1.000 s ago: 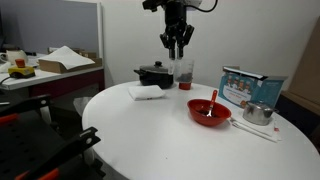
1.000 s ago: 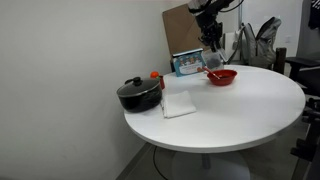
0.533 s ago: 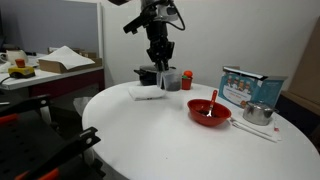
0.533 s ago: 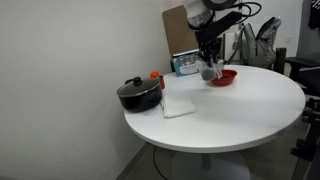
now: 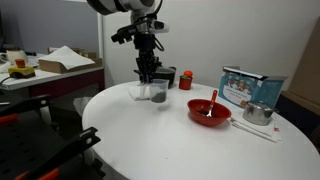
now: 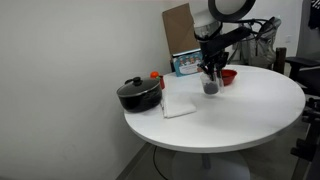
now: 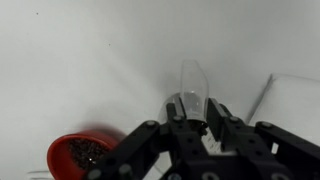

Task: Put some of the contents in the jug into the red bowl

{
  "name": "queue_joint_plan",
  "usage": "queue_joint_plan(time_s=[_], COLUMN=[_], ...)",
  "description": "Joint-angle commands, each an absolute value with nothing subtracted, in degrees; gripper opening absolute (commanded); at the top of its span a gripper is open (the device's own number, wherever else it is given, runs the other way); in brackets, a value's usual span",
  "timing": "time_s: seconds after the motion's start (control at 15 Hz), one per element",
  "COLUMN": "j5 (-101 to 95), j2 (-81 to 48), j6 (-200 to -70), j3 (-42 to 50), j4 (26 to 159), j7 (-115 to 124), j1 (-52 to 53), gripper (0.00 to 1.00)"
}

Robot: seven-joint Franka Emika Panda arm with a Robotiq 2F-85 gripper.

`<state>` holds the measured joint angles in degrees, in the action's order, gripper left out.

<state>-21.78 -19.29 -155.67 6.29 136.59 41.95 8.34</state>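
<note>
I need to move my gripper down away from the black pot and let go of the jug on the tabletop below it, because dark bits are already in the red bowl (image 6: 226, 76).
My gripper (image 5: 152, 82) is shut on the jug (image 5: 157, 94), a small clear cup held upright low over the table, or on it, beside the white napkin. Dark contents (image 5: 157, 98) lie in its bottom. In the other exterior view the gripper (image 6: 208, 72) holds the jug (image 6: 210, 86) just in front of the red bowl (image 6: 226, 76). The red bowl (image 5: 209, 111), with a red utensil handle, stands to the jug's right. In the wrist view the jug (image 7: 192, 80) sits between my gripper's (image 7: 193, 106) fingers, and the red bowl (image 7: 80, 155) at lower left holds dark bits.
A black lidded pot (image 5: 150, 72) stands behind the jug, with a small red cup (image 5: 186, 77) near it. A white napkin (image 5: 141, 92) lies by the jug. A metal pot (image 5: 258, 113) and a printed box (image 5: 247, 86) stand beyond the bowl.
My gripper has carried the jug away from above the bowl and down towards the table next to the napkin.
</note>
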Motion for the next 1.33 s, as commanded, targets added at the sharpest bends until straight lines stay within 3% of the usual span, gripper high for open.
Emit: queue_joint_plan(time_s=[0.0,0.2,0.27,0.33,0.73,0.8,1.2,1.27], j5=[-19.55,-18.06,-17.56,-17.22,-12.14,-11.77,-10.25,-12.41], j2=[-20.96,-22.58,-22.94,-23.11,-18.68,-16.23,-1.90,-8.02], j6=[-159.38,-159.95,-159.95,-159.85,-161.20,-160.74,-152.62,-155.24], j3=[8.06,8.70,8.84,8.91,5.63,5.39,2.57,3.13], j4=[139.04,139.78,139.88,139.82,141.74,142.46,144.57,141.75], j7=[41.65,41.13,41.03,40.77,34.60,32.60,23.35,27.08], j1=[8.99,9.43,9.62,9.80,8.03,8.37,7.72,7.78], gripper=[0.07,0.07,0.52,0.54,0.96,1.00,1.00,1.00])
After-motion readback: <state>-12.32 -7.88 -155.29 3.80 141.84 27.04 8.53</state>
